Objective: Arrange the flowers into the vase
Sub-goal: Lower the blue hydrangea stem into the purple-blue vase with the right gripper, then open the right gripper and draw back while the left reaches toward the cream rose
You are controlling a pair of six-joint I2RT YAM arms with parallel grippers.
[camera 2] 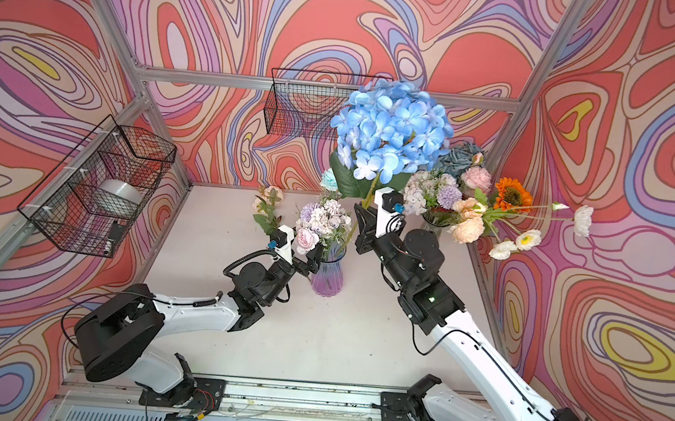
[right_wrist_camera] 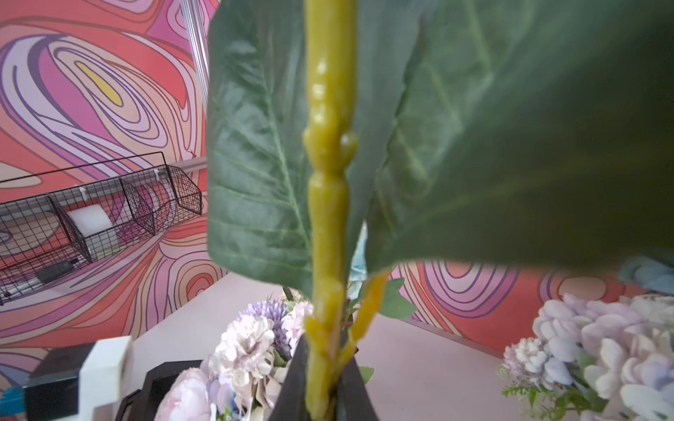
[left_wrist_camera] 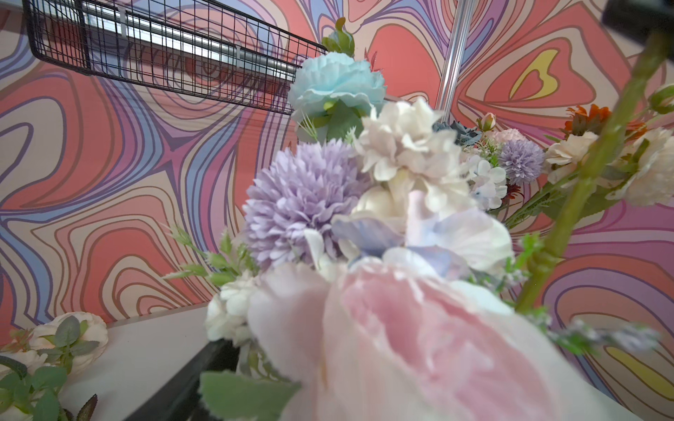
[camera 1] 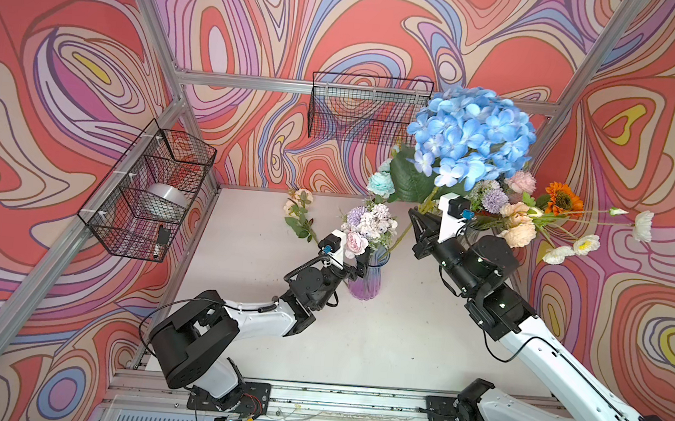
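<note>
The purple vase's opening [camera 1: 381, 256] is below, and the flower's stem end slants to it, so next I will lower my right gripper toward the vase's rim and release the stem.
A ribbed purple vase [camera 1: 365, 282] [camera 2: 326, 279] stands mid-table holding lilac, white and pink flowers [camera 1: 368, 222] [left_wrist_camera: 306, 197] and an aqua bloom [camera 1: 380, 182]. My left gripper [camera 1: 358, 265] [camera 2: 309, 261] is open at the vase's left side by the rim. Whether it touches the glass I cannot tell. In the left wrist view a pink bloom [left_wrist_camera: 419, 335] hides all but one dark finger [left_wrist_camera: 171, 390]. My right gripper [camera 1: 418, 222] [camera 2: 360, 217] [right_wrist_camera: 322, 350] is shut on the stem [right_wrist_camera: 328, 204] of a big blue hydrangea [camera 1: 471, 136] [camera 2: 393, 129], whose lower end slants down to the vase mouth.
A glass vase [camera 1: 471, 231] [camera 2: 434, 224] at the back right holds several more flowers, including an orange one [camera 1: 562, 198]. A cream spray [camera 1: 300, 212] [camera 2: 267, 205] lies on the table at the back. Wire baskets hang on the left wall [camera 1: 150, 191] and back wall [camera 1: 361, 109].
</note>
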